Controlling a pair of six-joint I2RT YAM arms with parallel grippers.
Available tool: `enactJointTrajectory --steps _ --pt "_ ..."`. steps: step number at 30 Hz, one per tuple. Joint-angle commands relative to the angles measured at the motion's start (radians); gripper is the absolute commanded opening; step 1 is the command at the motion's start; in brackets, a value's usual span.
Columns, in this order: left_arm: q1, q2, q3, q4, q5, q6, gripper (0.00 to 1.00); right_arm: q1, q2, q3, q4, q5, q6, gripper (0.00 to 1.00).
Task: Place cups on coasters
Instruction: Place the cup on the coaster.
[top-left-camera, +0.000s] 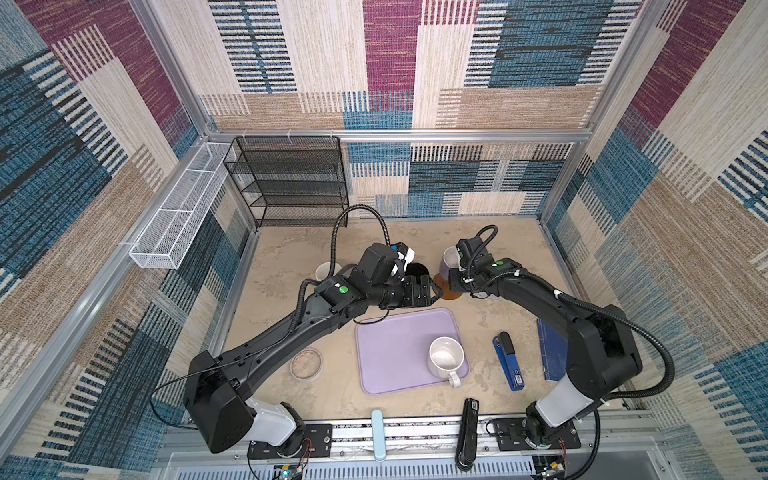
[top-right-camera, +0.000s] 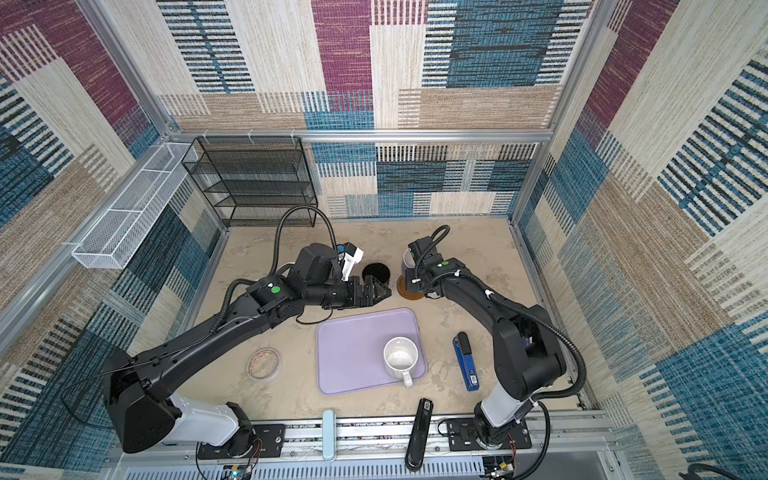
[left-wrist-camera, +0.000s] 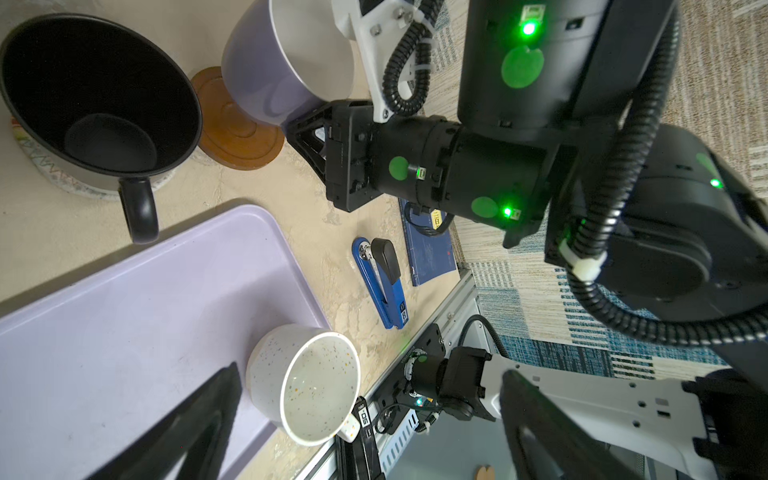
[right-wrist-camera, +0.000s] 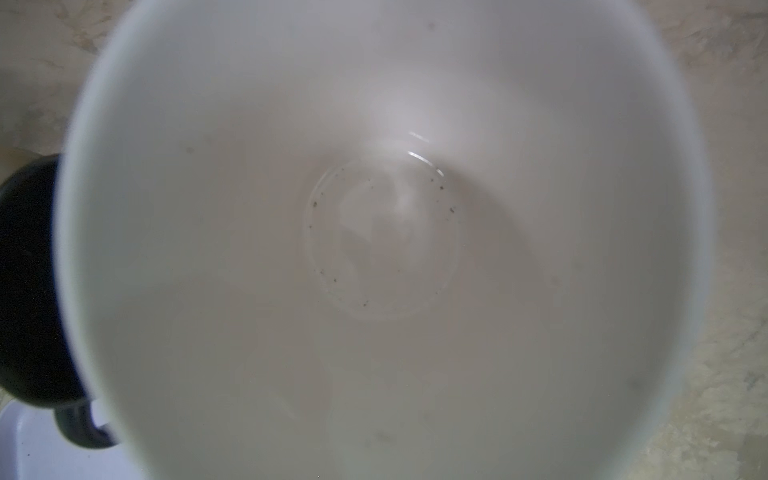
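The right gripper lowers the lavender cup onto the brown wooden coaster (top-left-camera: 446, 291) next and releases the cup there, as that coaster lies below the gripper.
My right gripper (left-wrist-camera: 309, 137) is shut on the lavender cup (top-left-camera: 449, 262), whose handle is hidden. The cup hangs tilted with its base over a brown wooden coaster (top-left-camera: 446, 291); its white inside fills the right wrist view (right-wrist-camera: 382, 249). To its left, a black cup (top-right-camera: 376, 272) stands on a whitish crocheted coaster (left-wrist-camera: 41, 166). My left gripper (top-left-camera: 434, 291) is open and empty, near the black cup and the wooden coaster. A speckled white cup (top-left-camera: 445, 357) stands on the lavender tray (top-left-camera: 390, 353). Another cup (top-left-camera: 328, 271) peeks out behind my left arm.
A pinkish clear dish (top-left-camera: 306, 363) lies left of the tray. A blue stapler (top-left-camera: 508, 361) and a blue book (top-left-camera: 550, 349) lie to its right. A black stapler (top-left-camera: 467, 432) sits at the front edge. A black mesh rack (top-left-camera: 291, 178) stands at the back left.
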Motion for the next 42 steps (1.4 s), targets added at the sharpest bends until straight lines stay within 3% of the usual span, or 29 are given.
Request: enactJointTrajectory --steps 1,15,42 --pt "0.012 -0.004 -0.012 0.033 0.013 0.009 1.00 -0.003 0.015 0.024 0.037 0.032 -0.008 0.00" --pt "0.024 -0.001 -0.042 0.068 0.023 -0.006 1.00 -0.005 0.116 0.061 0.003 -0.003 -0.014 0.00" --pt "0.025 -0.002 -0.083 0.108 0.022 -0.025 1.00 -0.001 0.154 0.052 -0.028 -0.025 0.008 0.01"
